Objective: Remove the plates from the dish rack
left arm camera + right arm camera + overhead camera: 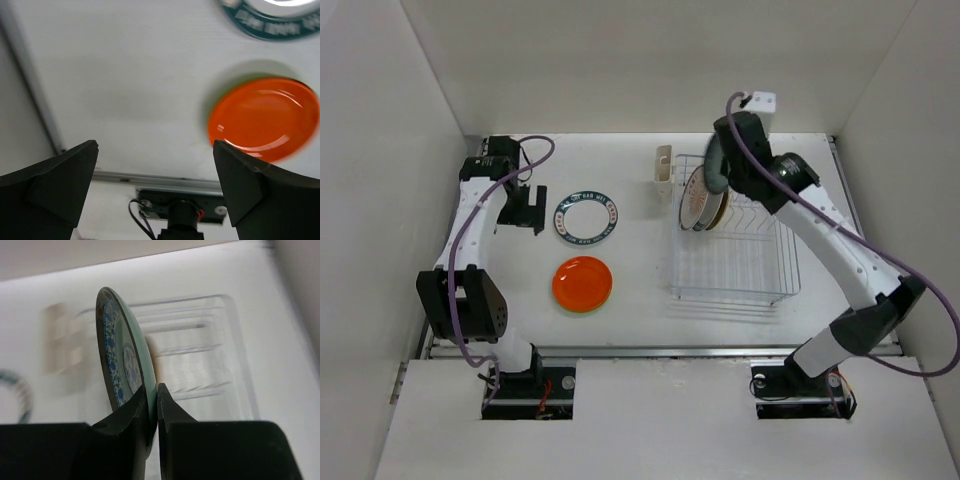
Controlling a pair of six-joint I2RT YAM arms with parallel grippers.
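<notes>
The green plate will tilt flat onto the orange-red plate (582, 284) next, as my right gripper swings away from the rack, back and down.
My right gripper (152, 390) is shut on the rim of a green plate (120, 340) with a blue pattern. The plate stands on edge above the far-left corner of the clear dish rack (225, 340). From above, that plate (712, 163) hangs below my right wrist, over the rack (760, 290). A white sunburst plate (696, 200) and an amber one (719, 210) stand in the rack's slots. An orange-red plate (583, 284) and a teal-rimmed white plate (587, 217) lie flat on the table. My left gripper (525, 208) is open and empty, left of the teal-rimmed plate.
A cream cup holder (663, 168) sits at the rack's far-left corner. White walls enclose the table on three sides. In the left wrist view the orange-red plate (265, 117) lies near the metal rail (150, 177) at the table's front edge.
</notes>
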